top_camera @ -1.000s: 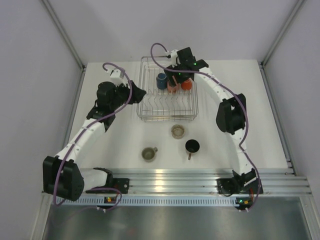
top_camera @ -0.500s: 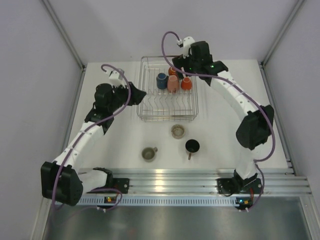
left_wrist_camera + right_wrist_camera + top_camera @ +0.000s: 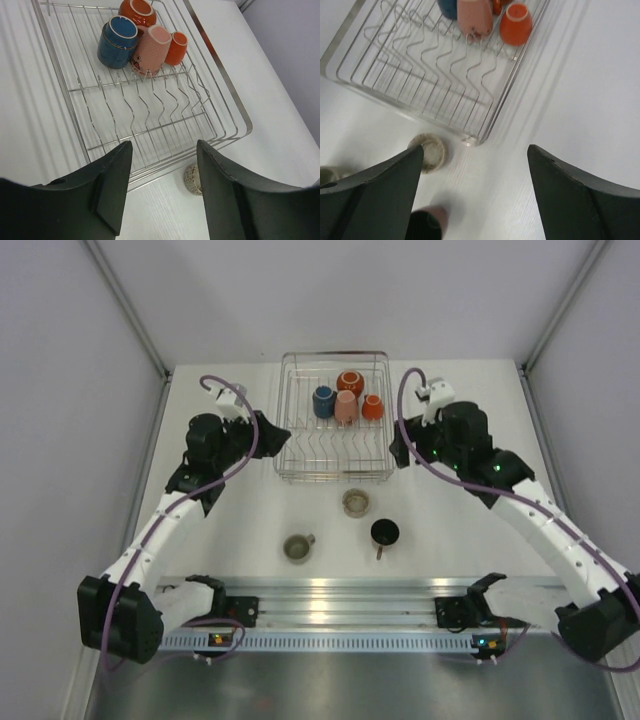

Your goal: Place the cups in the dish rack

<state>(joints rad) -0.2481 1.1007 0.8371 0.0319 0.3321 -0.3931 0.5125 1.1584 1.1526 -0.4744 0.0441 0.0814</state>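
Note:
I next need to move my right gripper back and down onto the black cup's rim (image 3: pixel 397 530) farthest from the olive cup (image 3: pixel 297 547), because this rim is below and back of it.
The silver wire dish rack (image 3: pixel 333 478) stands at the back middle of the table. It holds a large orange cup (image 3: pixel 350 382), a dark blue cup (image 3: pixel 323 401), a pink cup (image 3: pixel 346 407) and a small orange cup (image 3: pixel 372 407), all at its far end. A beige cup (image 3: pixel 355 503), an olive cup (image 3: pixel 297 547) and a black cup (image 3: pixel 384 532) stand on the table in front of the rack. My left gripper (image 3: pixel 275 430) is open and empty at the rack's left side. My right gripper (image 3: pixel 398 450) is open and empty off the rack's right front corner.
The left wrist view shows the rack (image 3: pixel 60 85), its cups and the beige cup (image 3: pixel 192 179) past the near rim. The right wrist view shows the rack corner (image 3: pixel 470 139), the beige cup (image 3: pixel 429 151) and the black cup (image 3: pixel 427 222). Metal rails run along the table's near edge.
My right arm has pulled back from over the rack's far end to its right front corner, leaving the large orange cup in the rack. My left arm has shifted slightly.

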